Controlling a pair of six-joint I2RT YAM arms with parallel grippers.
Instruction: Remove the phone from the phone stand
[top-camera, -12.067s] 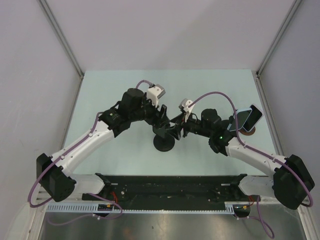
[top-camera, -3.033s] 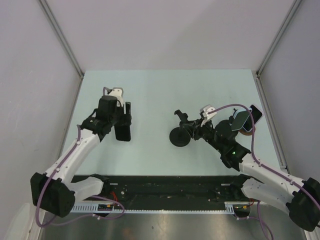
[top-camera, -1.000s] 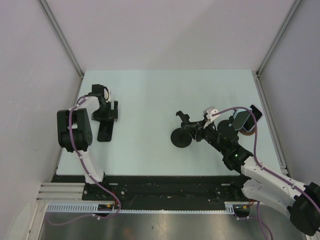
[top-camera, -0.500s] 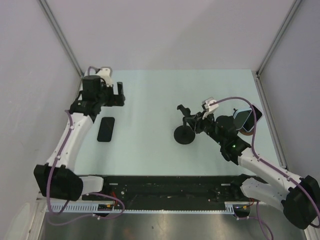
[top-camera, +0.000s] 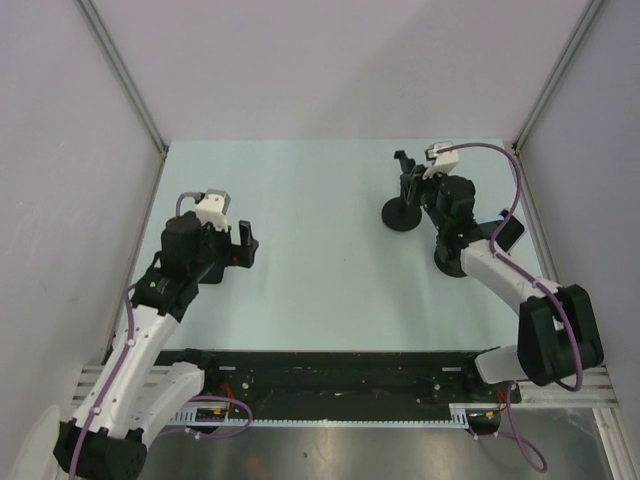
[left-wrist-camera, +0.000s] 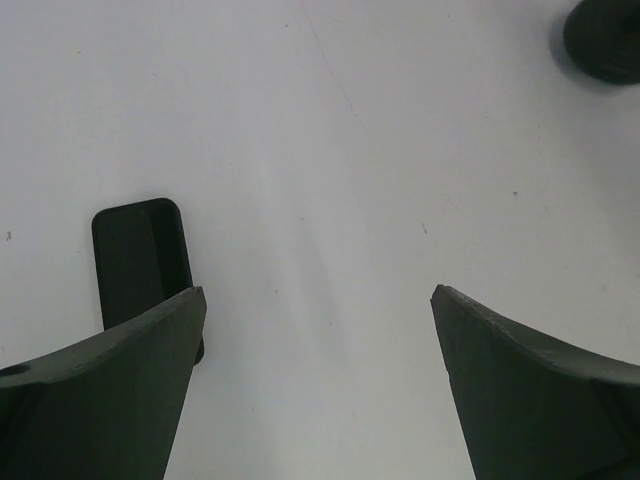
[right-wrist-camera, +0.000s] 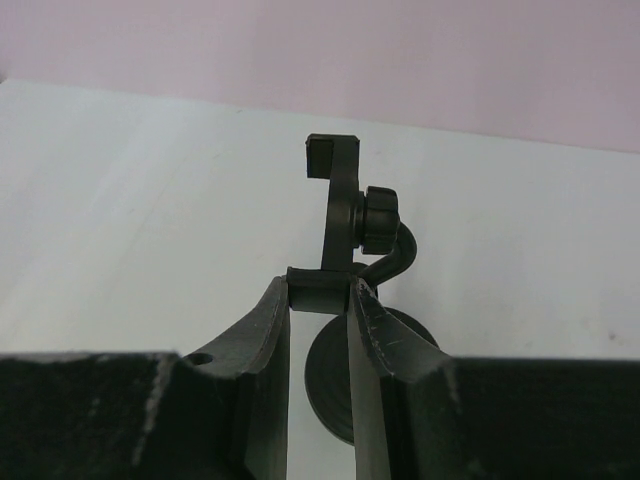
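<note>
My right gripper should next move the stand outward and to the right in the top view and let go of it toward the table's far corner (top-camera: 474, 168), because the stand's cradle is empty.
The black phone (left-wrist-camera: 140, 258) lies flat on the pale table, apart from the stand; it shows in the left wrist view just beyond my left finger. In the top view I can pick out part of it beneath the left arm. My left gripper (left-wrist-camera: 318, 292) (top-camera: 243, 247) is open and empty above the table. The black phone stand (top-camera: 403, 212) is at the far right, with no phone in it. My right gripper (right-wrist-camera: 320, 290) (top-camera: 416, 187) is shut on the stand's lower bracket (right-wrist-camera: 320, 293), below its knob (right-wrist-camera: 379, 220) and above its round base (right-wrist-camera: 328, 385).
A dark phone-like object (top-camera: 509, 231) sits near the table's right edge, partly behind the right arm. The enclosure's walls and metal rails (top-camera: 125, 75) bound the table. The stand's base shows at the top right of the left wrist view (left-wrist-camera: 605, 38).
My right gripper has carried the stand farther back and to the right. My left arm has swung from near the middle of the table out toward the left side, where the phone lies.
</note>
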